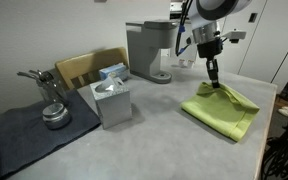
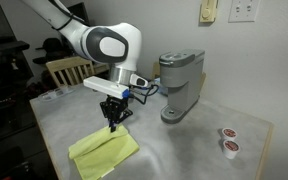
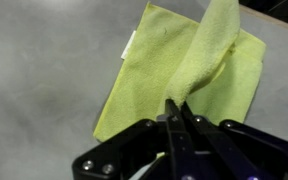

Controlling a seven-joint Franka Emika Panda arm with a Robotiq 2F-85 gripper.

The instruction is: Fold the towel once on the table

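Observation:
The pinched edge of the towel still stands up in a peak, so my gripper should lower the raised fold down toward the flat part of the towel and open to let it go.
The yellow-green towel [image 1: 222,108] lies on the light-grey table [image 1: 154,140], seen in both exterior views [image 2: 104,152]. My gripper [image 1: 214,80] is shut on one edge of the towel and lifts it a little above the table [image 2: 184,150], so that part rises into a peak. In the wrist view the fingers [image 3: 177,108] pinch a raised strip of towel [image 3: 149,70], while the rest lies flat on the table [image 3: 44,70].
A grey coffee machine [image 1: 149,50] stands at the back [image 2: 181,85]. A tissue box [image 1: 112,100], a dark mat [image 1: 24,130] with metal items [image 1: 54,112] and a wooden chair [image 1: 84,68] are on one side. Two small pods [image 2: 227,140] sit near a table corner.

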